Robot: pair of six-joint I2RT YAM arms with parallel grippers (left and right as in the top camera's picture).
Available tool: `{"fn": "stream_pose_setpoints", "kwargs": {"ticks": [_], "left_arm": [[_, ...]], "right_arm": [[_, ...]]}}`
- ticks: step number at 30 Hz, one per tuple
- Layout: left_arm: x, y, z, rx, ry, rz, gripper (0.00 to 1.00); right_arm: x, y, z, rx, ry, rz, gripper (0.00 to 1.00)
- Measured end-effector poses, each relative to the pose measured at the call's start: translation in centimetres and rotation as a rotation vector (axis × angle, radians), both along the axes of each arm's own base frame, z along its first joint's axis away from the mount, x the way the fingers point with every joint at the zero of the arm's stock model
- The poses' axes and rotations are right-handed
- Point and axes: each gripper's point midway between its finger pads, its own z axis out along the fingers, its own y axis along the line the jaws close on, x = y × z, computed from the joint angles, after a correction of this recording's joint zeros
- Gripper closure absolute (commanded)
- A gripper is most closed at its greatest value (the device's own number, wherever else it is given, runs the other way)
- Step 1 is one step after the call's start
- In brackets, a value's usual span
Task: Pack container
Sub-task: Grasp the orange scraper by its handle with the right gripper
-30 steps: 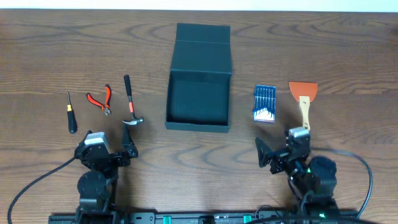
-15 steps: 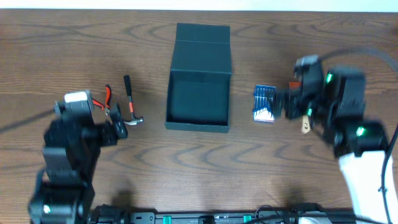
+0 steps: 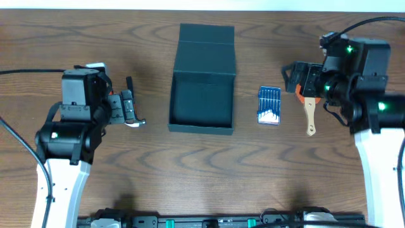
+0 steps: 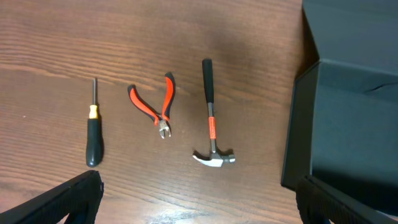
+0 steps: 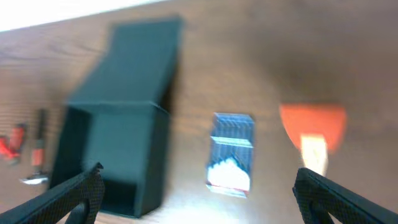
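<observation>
My right gripper is above the scraper, which is to its right in the wrist view, so I need to lower my open fingers that way onto the scraper handle's blade end (image 3: 309, 102) (image 5: 313, 140).
The dark teal container (image 3: 202, 128) stands open at the table's middle, its flap lid (image 3: 207, 49) lying back and its inside bare. It also shows in the left wrist view (image 4: 348, 124) and, blurred, in the right wrist view (image 5: 118, 155). My left gripper (image 3: 124, 106) is open and empty above the hammer (image 4: 210, 118), the red pliers (image 4: 155, 106) and the screwdriver (image 4: 93, 134). My right gripper (image 3: 295, 77) is open and empty above the orange scraper (image 3: 310, 117), to the right of the blue case of bits (image 3: 269, 106).
In the overhead view the left arm hides the pliers and the screwdriver; only the hammer head (image 3: 136, 122) and handle tip show. The blue case (image 5: 231, 152) and the scraper (image 5: 314, 130) lie between my right fingers' view edges. Cables run along the table's sides.
Both arms have lifted from the front edge and swung out over the table: the left over the hand tools, the right farther back over the scraper. No object has moved.
</observation>
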Motion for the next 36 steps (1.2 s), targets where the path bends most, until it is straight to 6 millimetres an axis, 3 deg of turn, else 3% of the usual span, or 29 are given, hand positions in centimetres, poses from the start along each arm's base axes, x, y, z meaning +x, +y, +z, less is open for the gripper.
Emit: {"fn": "stream_pose_setpoints", "kwargs": {"ticks": [5,9,16,22,29,36], "left_arm": [[0.8,0.0,0.7,0.016,-0.041,-0.016,0.02],[1.2,0.4,1.0,0.068,-0.058,-0.038,0.02],[1.6,1.0,1.5,0.137,-0.078,-0.066,0.02],[1.6,1.1,1.6,0.157,-0.077,-0.074,0.02],[1.6,1.1,1.6,0.159,-0.076,-0.076,0.01],[1.6,1.1,1.6,0.159,-0.076,-0.076,0.02]], "right_arm": [[1.1,-4.1,-6.2,-0.089,0.211,-0.134,0.12],[1.7,-6.4,-10.2,-0.174,0.327,-0.164,0.09],[2.2,-9.1,-16.2,-0.281,0.486,-0.129,0.08],[2.1,-9.9,-21.4,-0.317,0.617,-0.079,0.09],[1.5,-9.9,-24.3,-0.324,0.692,-0.046,0.06],[3.0,-10.2,-24.9,-0.327,0.643,-0.061,0.04]]}}
